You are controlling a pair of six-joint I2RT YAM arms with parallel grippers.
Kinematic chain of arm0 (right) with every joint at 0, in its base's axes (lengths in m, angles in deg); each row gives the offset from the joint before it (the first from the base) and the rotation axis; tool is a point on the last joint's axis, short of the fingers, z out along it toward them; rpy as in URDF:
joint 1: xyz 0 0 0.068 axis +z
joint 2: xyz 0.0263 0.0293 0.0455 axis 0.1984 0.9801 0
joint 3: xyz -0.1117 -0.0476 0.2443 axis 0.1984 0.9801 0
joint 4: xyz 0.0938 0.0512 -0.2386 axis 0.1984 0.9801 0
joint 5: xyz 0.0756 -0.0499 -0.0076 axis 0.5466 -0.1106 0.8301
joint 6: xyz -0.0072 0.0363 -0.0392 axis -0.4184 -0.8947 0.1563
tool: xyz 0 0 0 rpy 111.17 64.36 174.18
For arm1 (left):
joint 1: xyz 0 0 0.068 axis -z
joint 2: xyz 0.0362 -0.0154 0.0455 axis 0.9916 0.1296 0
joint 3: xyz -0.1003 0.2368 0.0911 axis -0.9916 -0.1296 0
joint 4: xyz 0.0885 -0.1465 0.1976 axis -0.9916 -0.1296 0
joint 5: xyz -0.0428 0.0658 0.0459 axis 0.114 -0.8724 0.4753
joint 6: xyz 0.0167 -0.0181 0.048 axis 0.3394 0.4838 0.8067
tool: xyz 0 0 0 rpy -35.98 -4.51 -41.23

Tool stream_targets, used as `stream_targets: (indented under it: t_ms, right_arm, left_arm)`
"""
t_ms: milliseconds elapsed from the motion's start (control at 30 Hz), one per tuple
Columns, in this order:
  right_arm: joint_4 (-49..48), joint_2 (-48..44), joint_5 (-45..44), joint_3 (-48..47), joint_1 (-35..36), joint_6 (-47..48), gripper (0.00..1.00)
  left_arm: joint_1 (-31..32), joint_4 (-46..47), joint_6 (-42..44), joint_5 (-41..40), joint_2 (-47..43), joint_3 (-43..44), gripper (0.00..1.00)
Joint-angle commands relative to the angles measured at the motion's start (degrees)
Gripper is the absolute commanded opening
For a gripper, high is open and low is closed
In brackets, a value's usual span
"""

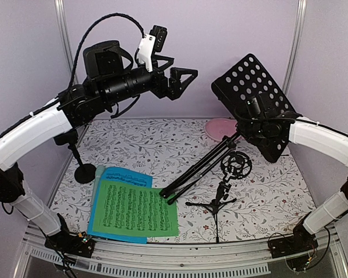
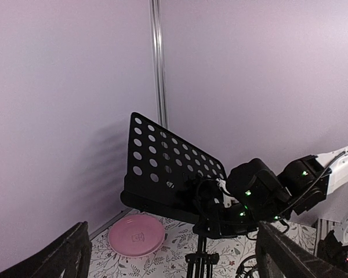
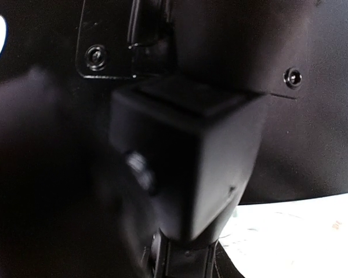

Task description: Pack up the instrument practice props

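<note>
My right gripper moves down next, turning the rack (image 1: 249, 81) flat onto the clear mat by the side (image 1: 291, 176), and releases the rack's bracket, because the rack still hangs tilted.
The black perforated sheet-music rack (image 1: 249, 81) leans over the table's back right, its folded tripod legs (image 1: 200, 168) slanting down to the mat. My right gripper (image 1: 255, 109) is shut on the bracket behind the rack (image 3: 313, 116), which fills the right wrist view. My left gripper (image 1: 185, 84) hangs high at the back centre, open and empty, facing the rack (image 2: 168, 168). A green music sheet (image 1: 140, 211) lies over a blue one (image 1: 120, 174) at the front left. One mic support with a shock mount (image 1: 235, 167) stands on a small tripod; another (image 1: 84, 172) has a round base.
A round pink plate (image 1: 220, 127) (image 2: 136, 236) lies on the flowered mat under the rack. Purple walls with metal posts (image 2: 158, 63) close in the back and sides. A pale mint object (image 1: 98, 174) pokes out beside the blue sheet.
</note>
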Motion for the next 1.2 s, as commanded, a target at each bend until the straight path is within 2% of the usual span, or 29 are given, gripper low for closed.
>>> stream_targets:
  t_ms: [0,67,100,200,367,433,700,1033,1167]
  right_arm:
    - [-1.0,-5.0,-16.4,-4.8,-0.2,-9.5,0.0]
    - [2.0,-4.9,-17.2,-4.4,-0.8,-15.7,0.0]
    - [5.9,-3.9,-15.2,-4.2,-2.5,-22.1,0.0]
    - [15.0,-1.3,-12.8,-7.2,-4.2,-31.6,0.0]
    - [20.1,1.8,-1.0,-8.0,-9.4,-39.9,0.0]
    - [20.2,3.1,2.3,-7.9,-10.8,-40.4,0.0]
    - [20.0,7.0,6.6,-7.3,-13.9,-40.6,0.0]
    - [12.4,9.4,11.5,-0.6,-15.0,-38.5,0.0]
    - [11.8,10.3,12.3,-0.6,-15.2,-37.7,0.13]
  left_arm:
    - [1.1,-0.6,-0.6,-1.2,-1.5,-2.2,0.99]
    - [1.3,-0.5,-1.0,-1.3,-1.6,-2.6,0.98]
    - [1.4,-0.3,-1.3,-1.4,-1.5,-3.0,0.98]
    - [1.7,-0.2,-1.4,-1.4,-1.2,-2.9,0.98]
    - [1.9,-0.1,-1.7,-1.4,-0.6,-2.9,0.97]
    - [2.0,-0.1,-1.7,-1.4,-0.3,-2.8,0.97]
    - [2.4,-0.1,-1.5,-1.8,0.6,-2.4,0.97]
    - [2.5,-1.3,0.1,-2.4,1.9,-1.2,0.97]
    - [2.5,-1.3,0.5,-2.5,1.8,-1.7,0.97]
